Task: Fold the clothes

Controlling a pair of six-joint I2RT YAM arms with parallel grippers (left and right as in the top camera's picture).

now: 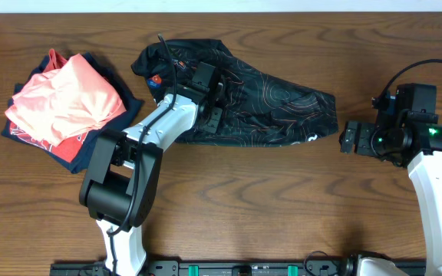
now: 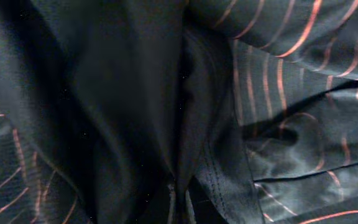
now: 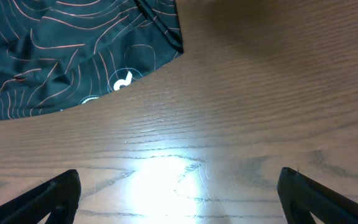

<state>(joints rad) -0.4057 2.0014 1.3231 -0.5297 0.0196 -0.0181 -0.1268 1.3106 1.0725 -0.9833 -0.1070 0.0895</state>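
Note:
My left gripper will next lift, move back and to the left in the overhead view, then, still raised, let go of the jersey's fold over bare wood, because the jersey point(image 1: 275, 103) lies rumpled.
The black jersey point(image 1: 275, 103) with thin orange contour lines lies rumpled across the middle of the table, stretched from back left to right. My left gripper point(image 1: 209, 96) is down on its left part and shut on a pinched ridge of the cloth point(image 2: 180, 198); black fabric with orange lines fills the left wrist view. My right gripper point(image 1: 349, 139) is open and empty, just right of the jersey's right end. The right wrist view shows both fingertips point(image 3: 179, 193) wide apart over bare wood, with the jersey's hem and a white logo point(image 3: 122, 82) ahead of them.
A pile of folded salmon-pink, red and navy garments point(image 1: 64, 103) lies at the back left, close to the jersey's collar end. The wooden table point(image 1: 282, 199) runs on in front. A black rail point(image 1: 229, 268) lines the front edge.

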